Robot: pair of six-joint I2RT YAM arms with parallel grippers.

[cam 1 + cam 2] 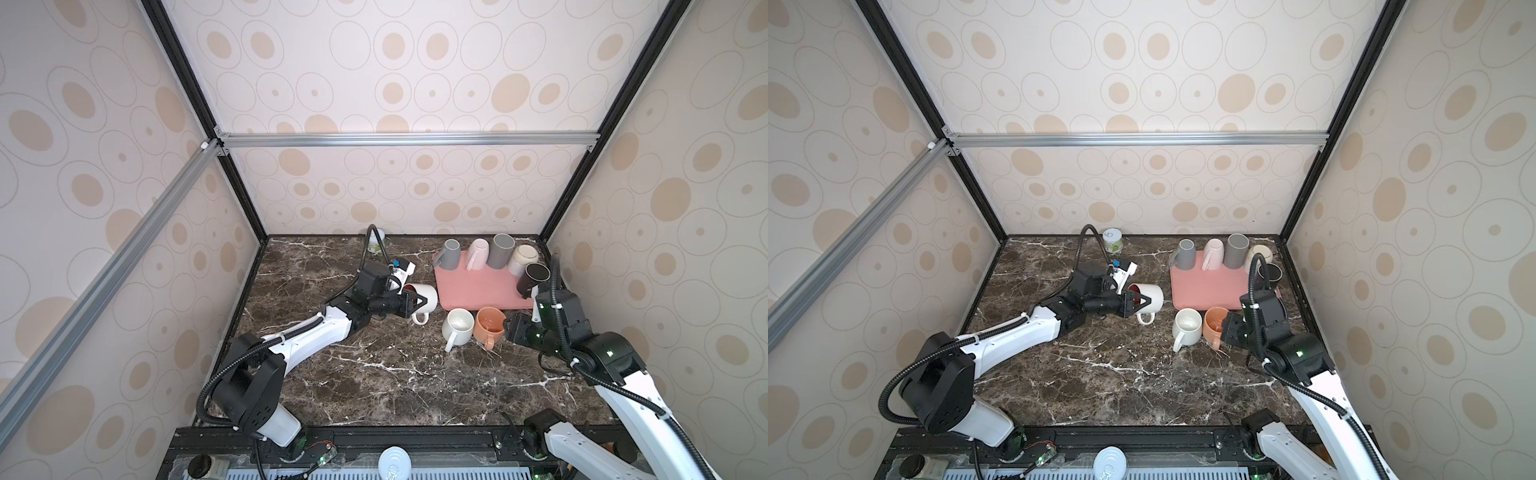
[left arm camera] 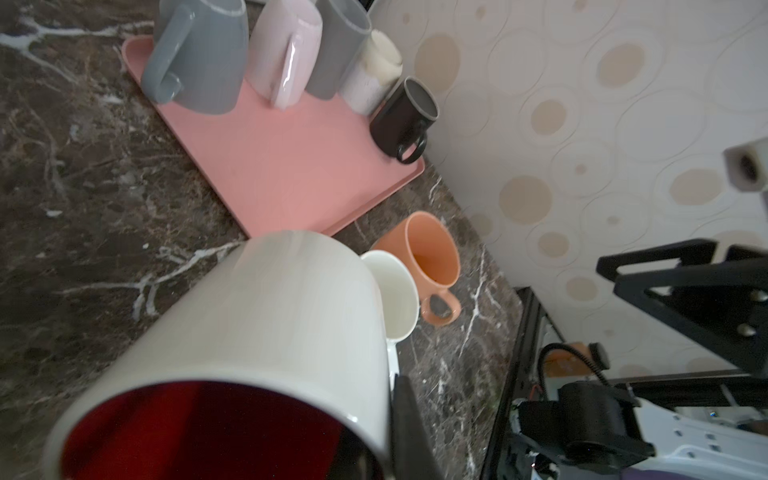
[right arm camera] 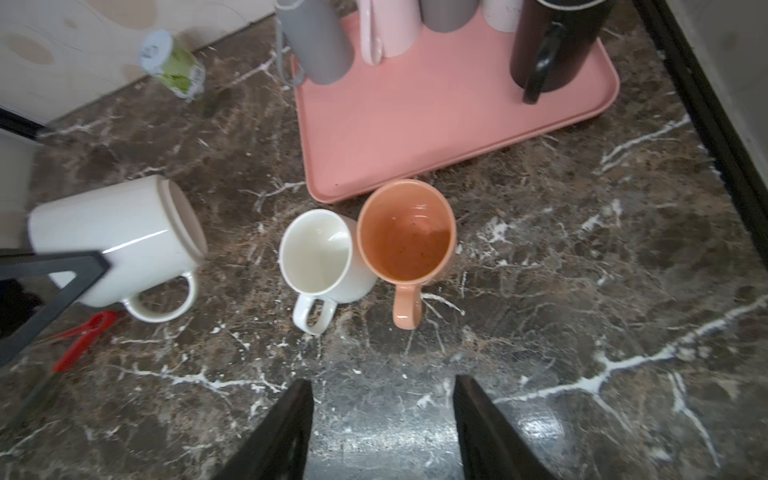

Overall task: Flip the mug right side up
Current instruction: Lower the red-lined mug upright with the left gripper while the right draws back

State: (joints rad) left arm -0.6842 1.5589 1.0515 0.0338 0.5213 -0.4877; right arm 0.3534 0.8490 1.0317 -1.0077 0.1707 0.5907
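Note:
I will tilt my left gripper down next and lower it to let go of the mug upright on the bare tabletop [image 1: 429,342] beside the small white mug, because that spot is below my gripper.
A white mug [image 1: 426,296] [image 1: 1152,296] with a red inside is held on its side left of the tray, its mouth toward the left arm and its handle hanging down. My left gripper [image 1: 409,301] [image 1: 1133,302] is shut on the mug's rim, one finger [image 2: 405,415] outside the wall and the other hidden inside. The right wrist view shows this mug [image 3: 112,237] from the side. My right gripper [image 1: 509,328] [image 3: 382,386] stands open over bare table, just in front of an upright orange mug [image 1: 490,324] [image 3: 405,232], with nothing between its fingers.
A small white mug [image 1: 457,326] [image 3: 316,253] stands upright beside the orange one. The pink tray [image 1: 478,293] behind them carries several mugs along its back and right edge. A green-labelled jar [image 1: 1113,241] stands at the back wall. Something red shows by my left gripper's fingers in the right wrist view.

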